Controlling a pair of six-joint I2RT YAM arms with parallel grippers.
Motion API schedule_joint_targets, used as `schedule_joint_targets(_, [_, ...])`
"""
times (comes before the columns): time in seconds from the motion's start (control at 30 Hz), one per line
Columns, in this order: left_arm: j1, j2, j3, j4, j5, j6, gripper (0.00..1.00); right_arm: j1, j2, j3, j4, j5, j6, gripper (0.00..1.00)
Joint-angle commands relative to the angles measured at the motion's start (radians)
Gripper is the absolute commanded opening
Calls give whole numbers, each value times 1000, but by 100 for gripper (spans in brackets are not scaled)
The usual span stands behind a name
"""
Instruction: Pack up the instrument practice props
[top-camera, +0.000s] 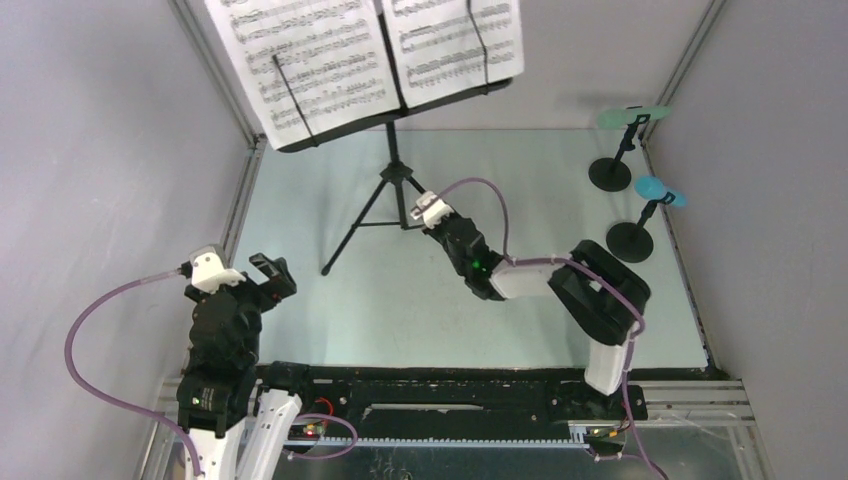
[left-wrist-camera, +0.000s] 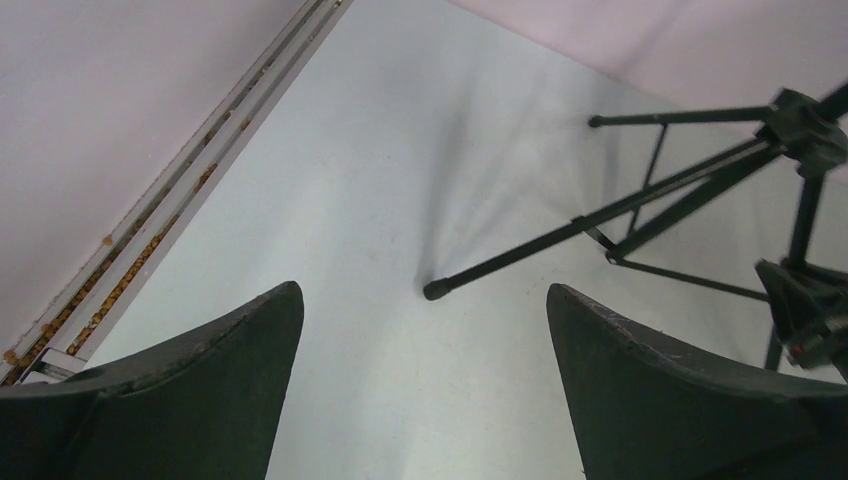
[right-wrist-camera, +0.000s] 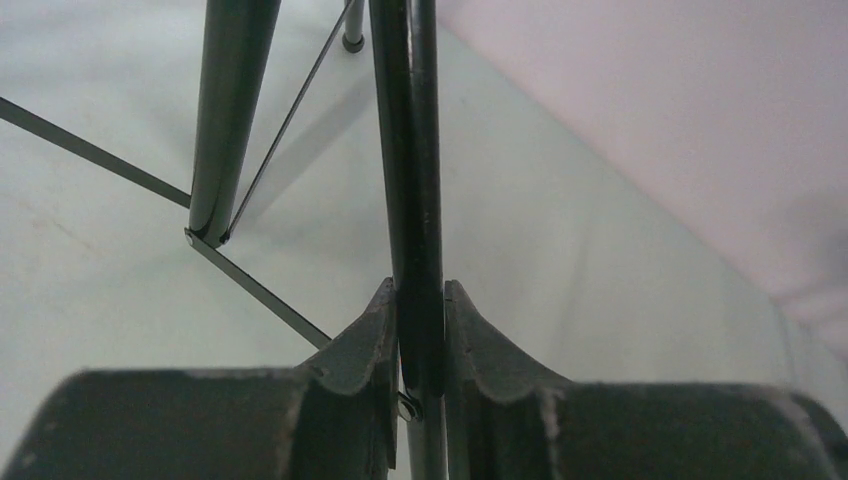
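Next, my right gripper drags the tripod's leg to the right in the top view and slightly back, then releases it, since bare tabletop lies that way.
The black tripod music rack (top-camera: 392, 150) stands at the back, its desk covered by white sheet-music pages (top-camera: 310, 60). My right gripper (top-camera: 420, 212) is shut on the tripod's right leg; the wrist view shows that thin black leg (right-wrist-camera: 415, 150) clamped between the jaws of the right gripper (right-wrist-camera: 420, 290). My left gripper (top-camera: 272, 275) hangs open to the left, empty. In its wrist view the left gripper (left-wrist-camera: 422, 292) has wide-apart jaws, and the foot of another tripod leg (left-wrist-camera: 560, 235) lies just beyond them. The mint-green microphone (top-camera: 630, 117) and the blue microphone (top-camera: 655, 190) sit in their round-based holders (top-camera: 610, 173) at right.
Grey walls close in on the left, back and right of the pale table (top-camera: 300, 330). A metal rail (left-wrist-camera: 180, 195) runs along the left edge. The second mic holder's base (top-camera: 630, 241) stands close to my right arm's elbow (top-camera: 600, 290).
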Motion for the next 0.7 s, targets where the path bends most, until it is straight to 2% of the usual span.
schedule_joint_targets(0.0, [8,13,-15,29,23,22,100,-12,-133,-211,-8,260,188,0])
schedule_joint_targets(0.13, [7,12,-16,29,33,21,99,-10,-250,-382,30,275,220,0])
schedule_joint_targets(0.2, [8,11,-16,29,36,21,99,0,-314,-449,50,216,219,0])
schedule_joint_targets(0.33, [8,9,-13,30,37,21,100,-8,-392,-458,-77,167,300,0])
schedule_joint_targets(0.47, [7,-6,-17,30,36,21,100,-9,-399,-457,-94,132,288,1])
schedule_joint_targets(0.5, [8,-13,-17,30,35,22,100,-6,-402,-457,-100,138,291,18])
schedule_joint_targets(0.57, [7,-22,-19,33,33,21,100,1,-420,-456,-120,176,321,57])
schedule_joint_targets(0.6, [7,-24,-20,33,32,23,100,4,-430,-456,-131,193,338,64])
schedule_joint_targets(0.67, [8,-23,-19,33,33,24,100,3,-482,-457,-178,189,365,70])
